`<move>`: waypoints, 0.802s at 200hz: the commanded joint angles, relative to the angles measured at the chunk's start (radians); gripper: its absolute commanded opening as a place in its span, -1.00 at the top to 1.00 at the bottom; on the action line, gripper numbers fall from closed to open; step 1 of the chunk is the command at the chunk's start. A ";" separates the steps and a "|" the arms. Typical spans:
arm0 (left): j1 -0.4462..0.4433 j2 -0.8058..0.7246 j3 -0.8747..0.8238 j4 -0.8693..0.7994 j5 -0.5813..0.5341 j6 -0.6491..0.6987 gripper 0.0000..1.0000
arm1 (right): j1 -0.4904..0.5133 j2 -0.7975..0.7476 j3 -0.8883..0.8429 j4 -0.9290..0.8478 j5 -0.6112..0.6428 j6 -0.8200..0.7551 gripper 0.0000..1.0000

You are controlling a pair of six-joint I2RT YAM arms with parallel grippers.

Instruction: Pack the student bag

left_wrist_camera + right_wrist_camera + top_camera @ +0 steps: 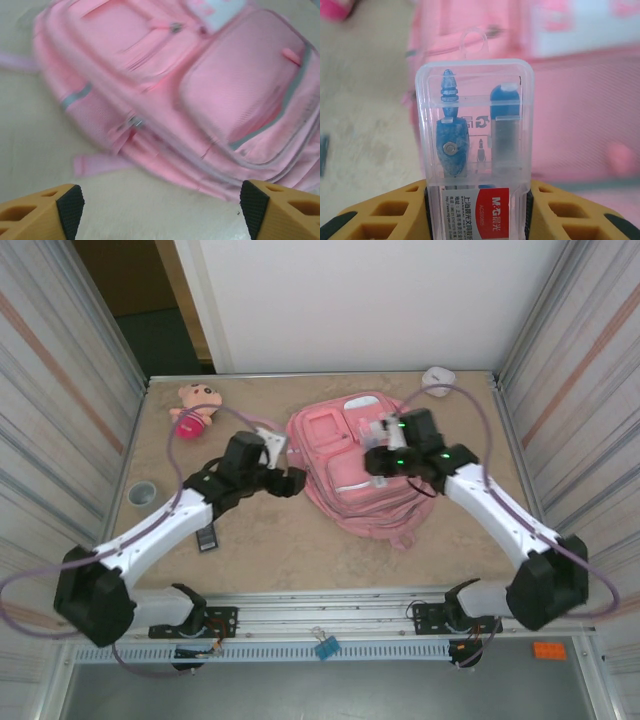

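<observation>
The compass case (475, 125) still hangs over the bag's closed front pockets, so my right gripper will move back and down to the bag's near folds to release it.
The student bag (340, 445) is a large pink backpack lying flat in the middle of the table, front pockets up; its pockets and grey trim appear in the left wrist view (200, 90). My left gripper (288, 481) hovers just off the bag's left side, open and empty (159, 205). My right gripper (385, 445) hangs over the bag's upper right part. It is shut on a clear plastic compass case (475, 125) with blue tools and a red label inside, gripped at its lower end, with the pink bag (580, 125) behind it.
A small pink plush doll (197, 405) lies at the back left. A grey round cup (142, 493) sits by the left wall, a small dark item (207, 538) near the left arm, and a white object (438, 377) at the back right. Walls close both sides.
</observation>
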 commanded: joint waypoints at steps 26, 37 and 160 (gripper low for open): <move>-0.196 0.312 0.254 0.005 -0.032 0.401 -0.78 | -0.347 -0.178 -0.175 -0.060 -0.264 0.169 0.31; -0.229 0.382 0.315 0.003 -0.027 0.443 -0.79 | -0.424 -0.208 -0.196 -0.075 -0.303 0.163 0.31; -0.298 0.740 0.584 0.011 -0.135 0.580 -0.25 | -0.625 -0.269 -0.270 -0.120 -0.397 0.119 0.30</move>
